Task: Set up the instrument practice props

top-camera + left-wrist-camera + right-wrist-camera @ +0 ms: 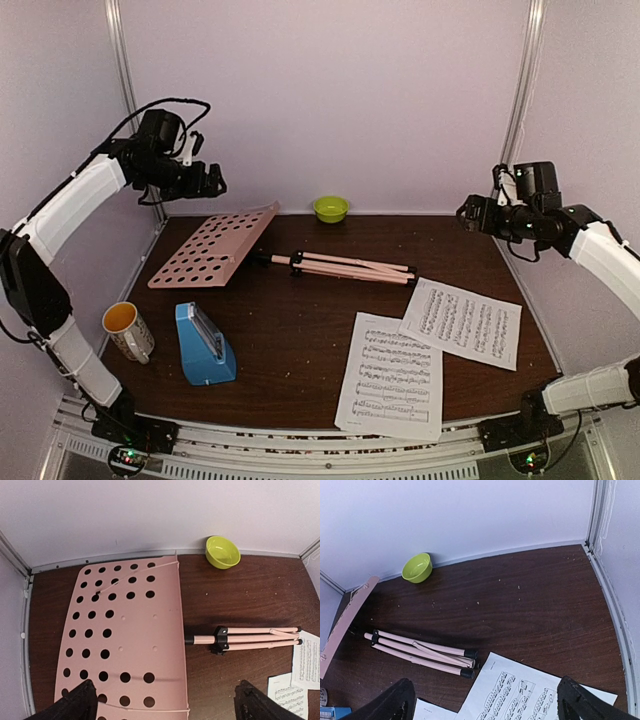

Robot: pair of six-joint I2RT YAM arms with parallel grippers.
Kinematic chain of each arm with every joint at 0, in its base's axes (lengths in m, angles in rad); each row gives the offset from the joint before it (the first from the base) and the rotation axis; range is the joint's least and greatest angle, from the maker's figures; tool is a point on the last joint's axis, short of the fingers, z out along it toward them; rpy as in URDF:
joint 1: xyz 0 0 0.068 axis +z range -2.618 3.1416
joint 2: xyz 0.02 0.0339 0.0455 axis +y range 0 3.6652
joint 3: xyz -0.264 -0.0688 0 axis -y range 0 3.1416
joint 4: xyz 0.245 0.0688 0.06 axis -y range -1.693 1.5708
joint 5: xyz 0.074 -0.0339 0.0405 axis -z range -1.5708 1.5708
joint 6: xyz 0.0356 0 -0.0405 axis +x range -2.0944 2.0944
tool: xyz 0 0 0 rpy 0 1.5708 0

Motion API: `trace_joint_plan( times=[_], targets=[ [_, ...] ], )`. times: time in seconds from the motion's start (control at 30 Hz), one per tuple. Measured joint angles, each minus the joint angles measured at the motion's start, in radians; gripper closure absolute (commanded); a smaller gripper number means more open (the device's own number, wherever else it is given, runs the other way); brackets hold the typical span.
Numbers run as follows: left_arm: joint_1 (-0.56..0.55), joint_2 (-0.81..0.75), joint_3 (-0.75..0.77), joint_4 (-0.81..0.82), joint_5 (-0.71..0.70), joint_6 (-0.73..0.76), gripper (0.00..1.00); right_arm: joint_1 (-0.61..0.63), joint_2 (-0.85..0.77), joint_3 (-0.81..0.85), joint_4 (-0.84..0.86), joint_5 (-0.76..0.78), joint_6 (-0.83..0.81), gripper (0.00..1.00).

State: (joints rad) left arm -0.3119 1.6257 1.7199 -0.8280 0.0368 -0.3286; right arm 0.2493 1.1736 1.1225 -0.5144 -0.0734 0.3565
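I should lower my left gripper toward the folded legs (345,267) and onto the desk's lower edge near the black collar, since that edge sticks up from the table.
The pink music stand lies flat on the table, its perforated desk (212,250) (125,640) at the back left and its folded legs (345,267) (420,652) pointing right. Two sheet-music pages (392,375) (463,322) lie face up at the front right. The blue metronome (205,345) stands at the front left. My left gripper (215,182) (165,700) hangs open high over the desk's near end, holding nothing. My right gripper (468,213) (485,702) hangs open high at the right, over the upper page (530,695), also empty.
A lime-green bowl (331,208) (223,552) (417,568) sits against the back wall. A cream mug (128,330) with an orange inside stands at the front left beside the metronome. White walls close in the back and both sides.
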Motion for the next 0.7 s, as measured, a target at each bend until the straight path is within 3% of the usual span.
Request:
trace_joint_plan(
  times=[0.2, 0.5, 0.7],
  targets=[
    [-0.004, 0.130, 0.166, -0.006, 0.053, 0.016, 0.02, 0.000, -0.061, 0.000, 0.080, 0.048, -0.018, 0.00],
    [-0.018, 0.335, 0.287, -0.045, 0.108, 0.008, 0.03, 0.000, -0.072, 0.007, 0.107, 0.053, -0.040, 0.00],
    [-0.037, 0.431, 0.304, -0.077, 0.119, -0.020, 0.18, -0.001, -0.020, 0.047, 0.090, 0.017, -0.037, 0.00]
  ],
)
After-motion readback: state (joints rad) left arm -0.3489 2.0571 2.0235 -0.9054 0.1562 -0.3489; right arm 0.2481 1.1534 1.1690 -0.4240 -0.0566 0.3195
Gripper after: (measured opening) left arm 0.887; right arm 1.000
